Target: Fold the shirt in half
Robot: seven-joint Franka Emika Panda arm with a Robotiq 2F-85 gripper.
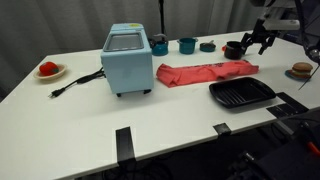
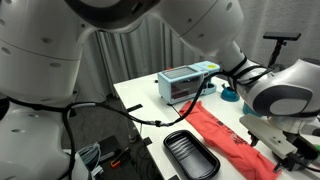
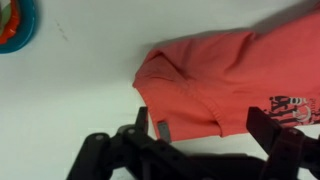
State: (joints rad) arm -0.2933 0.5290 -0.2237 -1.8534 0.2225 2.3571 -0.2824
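The gripper moves down next and brings its open fingers astride the short edge of the shirt's raised end (image 1: 253,69) (image 3: 162,105) below, since one finger already hangs past the cloth.
A red shirt (image 1: 205,73) lies bunched lengthwise on the white table, in front of the cups. It also shows in an exterior view (image 2: 225,140) and fills the upper right of the wrist view (image 3: 230,70), with a printed patch at its right edge. My gripper (image 1: 258,42) hovers above the shirt's end near the black bowl. In the wrist view the gripper (image 3: 205,130) is open and empty, its two black fingers straddling the shirt's lower edge from above. It does not touch the cloth. The gripper also shows in an exterior view (image 2: 290,150).
A light-blue appliance (image 1: 127,60) with a cable (image 1: 75,85) stands left of the shirt. A black grill pan (image 1: 240,95) lies in front of it. Two teal cups (image 1: 159,45) (image 1: 187,45), a black bowl (image 1: 232,50), a plate with red food (image 1: 49,70) and a burger plate (image 1: 302,70) stand around.
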